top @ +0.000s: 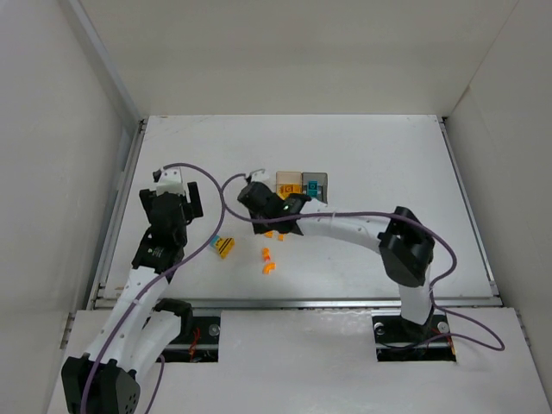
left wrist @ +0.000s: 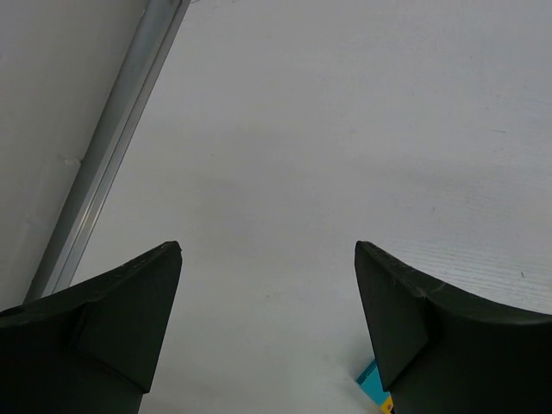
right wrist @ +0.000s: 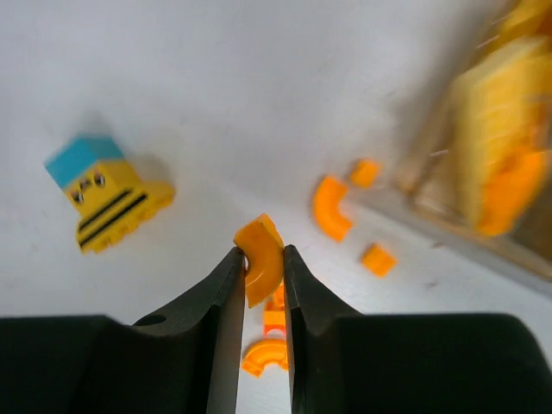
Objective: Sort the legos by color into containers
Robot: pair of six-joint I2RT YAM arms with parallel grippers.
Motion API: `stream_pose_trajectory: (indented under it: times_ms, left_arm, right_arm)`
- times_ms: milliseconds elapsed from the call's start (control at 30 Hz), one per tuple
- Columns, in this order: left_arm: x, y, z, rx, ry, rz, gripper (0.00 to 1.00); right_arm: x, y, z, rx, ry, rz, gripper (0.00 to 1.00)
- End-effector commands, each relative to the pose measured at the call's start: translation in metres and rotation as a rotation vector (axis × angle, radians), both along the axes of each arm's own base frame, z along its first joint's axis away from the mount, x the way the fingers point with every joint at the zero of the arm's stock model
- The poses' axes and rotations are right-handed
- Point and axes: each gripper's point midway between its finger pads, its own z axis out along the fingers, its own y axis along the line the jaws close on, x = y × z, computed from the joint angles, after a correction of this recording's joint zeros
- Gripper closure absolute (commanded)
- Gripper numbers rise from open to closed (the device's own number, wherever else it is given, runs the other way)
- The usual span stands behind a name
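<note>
My right gripper rises and carries the curved orange lego outward next, to the right in the top view, over the amber bin (top: 288,175), which already holds orange pieces.
My right gripper (right wrist: 262,256) is shut on a curved orange lego (right wrist: 259,259) and holds it above the table. Below it lie more orange legos: a curved one (right wrist: 329,207), two small ones (right wrist: 378,259) and two between the fingers (right wrist: 266,355). A yellow black-striped brick (right wrist: 108,207) with a teal brick (right wrist: 79,155) on it sits to the left. The amber bin (top: 288,175) and grey bin (top: 316,175) stand side by side beyond the right gripper (top: 261,212). My left gripper (left wrist: 267,250) hangs open over bare table.
A metal rail (left wrist: 112,138) runs along the table's left edge close to my left gripper (top: 177,197). The teal brick's corner (left wrist: 373,382) shows by its right finger. Loose orange legos (top: 267,261) lie near the table's front middle. White walls enclose the table.
</note>
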Motion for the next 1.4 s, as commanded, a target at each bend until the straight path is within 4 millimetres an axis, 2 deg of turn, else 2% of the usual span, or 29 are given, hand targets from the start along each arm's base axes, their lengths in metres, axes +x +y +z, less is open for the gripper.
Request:
stream_pose_trajectory:
  times_ms: [0,33,167,300,400,433,467,533,567,667,700,800,900,933,1067,1100,1133,1167,1200,1267,1333,1367]
  left_arm:
    - [0.003,0.000,0.027,-0.027,-0.071,0.010,0.21]
    - [0.003,-0.002,0.027,-0.030,-0.070,-0.002,0.21]
    - [0.004,-0.006,0.026,-0.038,-0.069,-0.027,0.21]
    - [0.006,-0.016,0.023,-0.033,-0.051,-0.088,0.21]
    - [0.006,-0.024,0.015,-0.011,-0.012,-0.154,0.21]
    - [0.006,-0.027,0.015,-0.004,-0.009,-0.176,0.21]
    - [0.007,-0.035,0.011,0.014,0.008,-0.240,0.21]
    - [0.006,-0.048,0.008,0.039,0.035,-0.336,0.21]
    - [0.005,-0.062,0.007,0.036,0.035,-0.428,0.21]
    - [0.003,-0.076,-0.001,0.065,0.065,-0.542,0.21]
    - [0.001,-0.085,-0.004,0.064,0.074,-0.599,0.21]
    - [-0.002,-0.100,-0.006,0.115,0.070,-0.729,0.21]
    - [-0.001,-0.111,-0.005,0.197,0.043,-0.845,0.22]
    - [-0.003,-0.120,-0.011,0.197,0.053,-0.917,0.24]
    - [0.001,-0.146,-0.007,0.255,-0.016,-1.112,0.30]
    - [-0.001,-0.158,-0.005,0.266,-0.033,-1.170,0.30]
    - [-0.001,-0.166,-0.006,0.276,-0.035,-1.210,0.31]
    - [0.000,-0.174,-0.015,0.283,-0.016,-1.264,0.31]
    - [0.006,-0.180,-0.009,0.283,-0.017,-1.275,0.31]
    - [0.015,-0.184,-0.007,0.228,0.018,-1.261,0.36]
    - [0.028,-0.185,-0.007,0.147,0.059,-1.199,0.40]
    - [0.032,-0.184,-0.003,0.133,0.047,-1.174,0.42]
  right_arm:
    - [0.050,-0.024,0.084,0.115,-0.195,-0.210,1.00]
    - [0.063,-0.047,0.084,0.055,-0.212,-0.271,1.00]
    - [0.086,-0.079,0.071,-0.043,-0.207,-0.354,1.00]
    - [0.102,-0.098,0.064,-0.052,-0.197,-0.401,1.00]
    - [0.106,-0.101,0.053,-0.042,-0.168,-0.401,0.95]
    - [0.109,-0.104,0.048,-0.052,-0.162,-0.409,0.91]
    - [0.108,-0.102,0.047,-0.051,-0.153,-0.391,0.82]
    - [0.105,-0.097,0.037,-0.044,-0.133,-0.365,0.75]
    - [0.105,-0.096,0.036,-0.049,-0.130,-0.349,0.69]
    - [0.105,-0.097,0.034,-0.055,-0.134,-0.340,0.58]
    - [0.105,-0.097,0.034,-0.061,-0.136,-0.334,0.51]
    - [0.103,-0.096,0.038,-0.060,-0.134,-0.303,0.42]
    - [0.103,-0.090,0.043,-0.046,-0.142,-0.254,0.38]
    - [0.103,-0.090,0.043,-0.046,-0.142,-0.253,0.37]
    - [0.098,-0.083,0.068,0.027,-0.163,-0.212,0.37]
    - [0.093,-0.078,0.074,0.063,-0.158,-0.177,0.37]
    - [0.083,-0.082,0.081,0.097,-0.158,-0.160,0.37]
    - [0.077,-0.082,0.085,0.127,-0.156,-0.141,0.37]
    - [0.071,-0.075,0.090,0.184,-0.151,-0.103,0.37]
    - [0.048,-0.079,0.080,0.207,-0.121,-0.096,0.37]
    - [0.024,-0.077,0.055,0.161,-0.073,-0.078,0.39]
    - [0.018,-0.076,0.045,0.150,-0.046,-0.107,0.41]
